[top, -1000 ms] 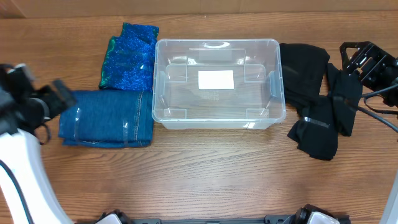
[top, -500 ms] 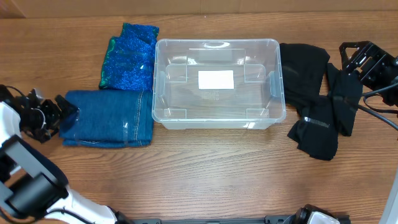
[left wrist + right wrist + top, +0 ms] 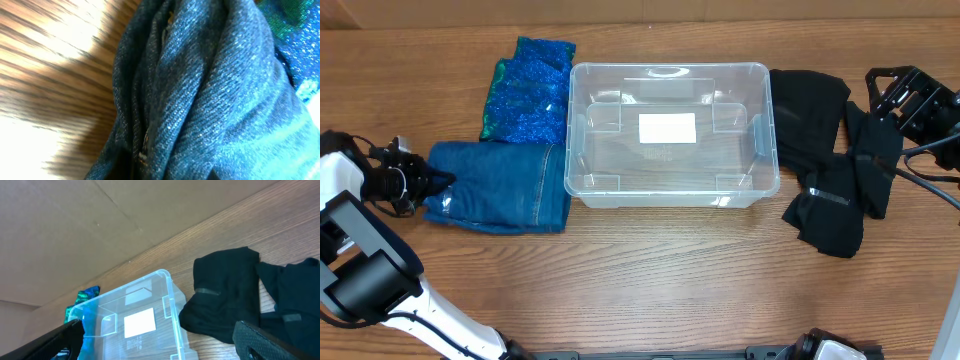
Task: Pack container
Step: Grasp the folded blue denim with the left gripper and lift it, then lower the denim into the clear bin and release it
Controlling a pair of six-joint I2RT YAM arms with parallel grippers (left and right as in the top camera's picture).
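Observation:
The container [image 3: 620,160] stands empty. The jeans [image 3: 505,190] go up over the container's nearest side in my left gripper next, and then down toward the container's bottom.
The clear container [image 3: 620,160] stands at the table's middle with nothing in it, its white label on the base. Folded blue jeans [image 3: 505,190] lie against its left side. My left gripper [image 3: 420,183] is shut on the jeans' left edge, which is bunched into a pinch. In the left wrist view the gathered denim [image 3: 200,90] fills the middle of the frame, with bare table at the left, and hides the fingers. My right gripper [image 3: 905,95] hangs open at the far right over black garments [image 3: 825,160]. In the right wrist view the gripper [image 3: 157,330] has nothing between its wide-spread fingers, and the container [image 3: 167,277] lies ahead of it.
A sparkly blue-green cloth [image 3: 528,90] lies behind the jeans, left of the container; it also shows at the top right of the left wrist view [image 3: 295,50]. The black garments spread from the container's right wall toward the right table edge. A cardboard wall [image 3: 75,225] stands behind the table.
My left gripper has moved right onto the jeans' left edge and shut on it, bunching the denim. The right arm has not moved.

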